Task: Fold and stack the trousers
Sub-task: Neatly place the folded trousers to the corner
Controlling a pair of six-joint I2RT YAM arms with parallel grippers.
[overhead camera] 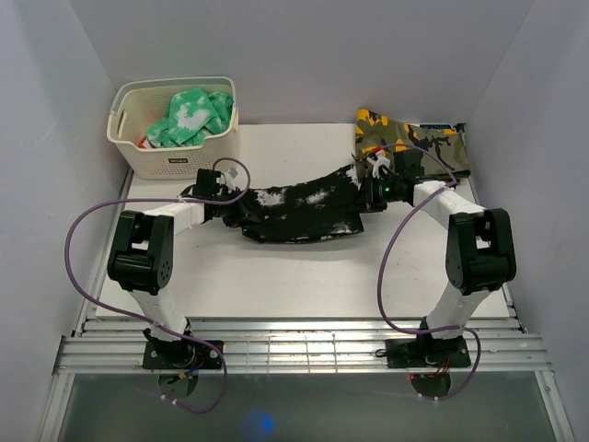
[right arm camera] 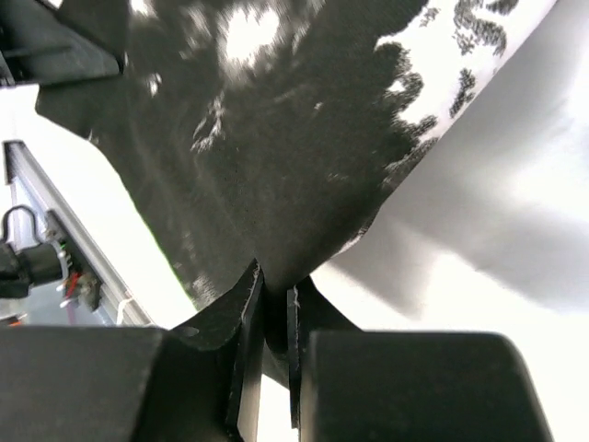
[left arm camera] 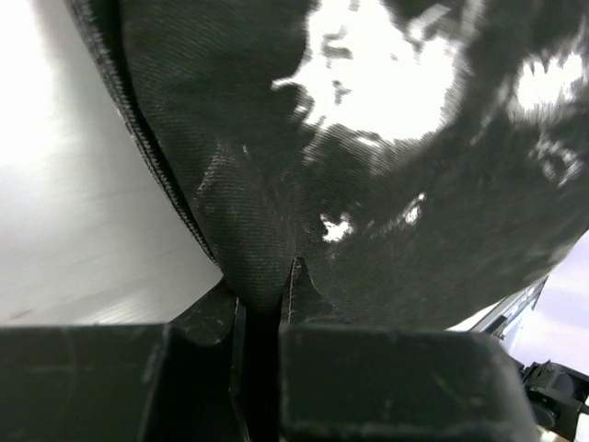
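I should carry the cloth of the black trousers over the camouflage garment's wall-side end (overhead camera: 456, 151), which is outward of my right gripper, to its right in the top view, then lower the cloth and release it.
The trousers (overhead camera: 299, 210), black with white splatter patches, lie stretched across the middle of the white table between both arms. My left gripper (overhead camera: 224, 208) is shut on their left end; in the left wrist view a fold of black fabric (left arm camera: 267, 230) is pinched between the jaws (left arm camera: 265, 304). At the right end my right gripper (overhead camera: 365, 191) is shut on the cloth as well, and the right wrist view shows the fabric (right arm camera: 276, 138) running down into the narrow gap of the gripper (right arm camera: 274, 290), lifted a little off the table.
A cream basket (overhead camera: 175, 164) holding a green-and-white garment (overhead camera: 191, 116) stands at the back left. A camouflage garment (overhead camera: 409, 138) lies at the back right, just behind the right gripper. Purple cables (overhead camera: 78, 249) loop beside both arms. The table's front edge (overhead camera: 304, 318) meets a metal rail.
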